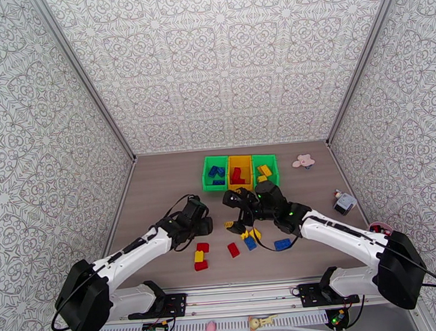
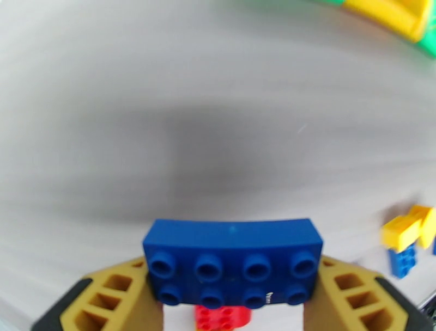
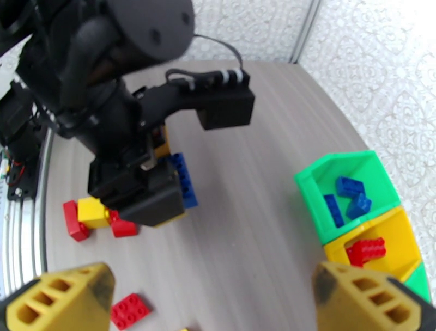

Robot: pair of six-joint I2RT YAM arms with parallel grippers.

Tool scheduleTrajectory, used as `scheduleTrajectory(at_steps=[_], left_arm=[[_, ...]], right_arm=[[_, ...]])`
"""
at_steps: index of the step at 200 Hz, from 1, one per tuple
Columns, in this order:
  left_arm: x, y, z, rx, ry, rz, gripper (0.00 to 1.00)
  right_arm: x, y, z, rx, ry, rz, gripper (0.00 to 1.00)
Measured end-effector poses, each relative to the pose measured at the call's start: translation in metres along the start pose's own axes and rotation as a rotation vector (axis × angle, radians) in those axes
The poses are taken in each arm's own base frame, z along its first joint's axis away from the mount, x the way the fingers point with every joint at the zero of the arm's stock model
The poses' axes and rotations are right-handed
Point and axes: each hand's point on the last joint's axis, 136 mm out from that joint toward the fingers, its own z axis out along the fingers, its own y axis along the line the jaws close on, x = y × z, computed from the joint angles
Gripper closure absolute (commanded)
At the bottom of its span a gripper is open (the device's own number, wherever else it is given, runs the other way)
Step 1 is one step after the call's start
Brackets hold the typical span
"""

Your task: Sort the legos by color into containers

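Note:
My left gripper will next carry the blue lego outward over the green bin with blue bricks in it and let go of it inside, because its color matches those bricks.
My left gripper [image 1: 206, 227] is shut on a blue lego [image 2: 231, 261], held just above the table left of centre; the right wrist view shows that gripper [image 3: 163, 190] with the brick [image 3: 184, 179] in it. My right gripper [image 1: 237, 213] hangs open over the table in front of the containers, its yellow fingertips [image 3: 71, 296] wide apart with nothing between them. The joined containers [image 1: 240, 159] stand at the back: the left green bin [image 3: 327, 169] holds blue bricks, the yellow bin [image 3: 403, 234] red ones, the right green bin [image 1: 273, 169] yellow ones. Several loose red [image 1: 203, 247], yellow [image 1: 198, 256] and blue [image 1: 282, 243] legos lie near the front.
A pink flower toy [image 1: 304, 160] lies right of the bins. A small grey-white object [image 1: 344, 202] sits near the right wall. Patterned walls close in the table on three sides. The two arms' grippers are close together at mid-table.

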Motion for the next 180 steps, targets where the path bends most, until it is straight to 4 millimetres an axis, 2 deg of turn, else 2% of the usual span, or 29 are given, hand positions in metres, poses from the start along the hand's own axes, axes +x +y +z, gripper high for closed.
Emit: scheduleTrajectory(at_steps=[22, 49, 73, 90, 134, 180], left_arm=[[-0.035, -0.014, 0.003, 0.045, -0.106, 0.006, 0.49], [-0.093, -0.036, 0.01, 0.079, -0.229, 0.006, 0.48], [-0.134, -0.048, 0.025, 0.082, -0.301, 0.014, 0.48], [-0.149, -0.045, 0.042, 0.052, -0.308, 0.013, 0.48], [-0.172, -0.031, 0.087, -0.011, -0.284, -0.003, 0.48], [-0.206, -0.036, 0.118, -0.02, -0.308, -0.021, 0.46]], right_arm=[[-0.002, -0.007, -0.002, 0.038, -0.025, 0.016, 0.01], [-0.009, -0.013, -0.007, 0.069, -0.053, 0.023, 0.01], [-0.016, -0.016, -0.016, 0.093, -0.074, 0.023, 0.0], [-0.02, -0.018, -0.022, 0.115, -0.082, 0.022, 0.0], [-0.018, -0.019, -0.034, 0.148, -0.082, 0.034, 0.0], [-0.012, -0.018, -0.035, 0.149, -0.061, 0.053, 0.0]])
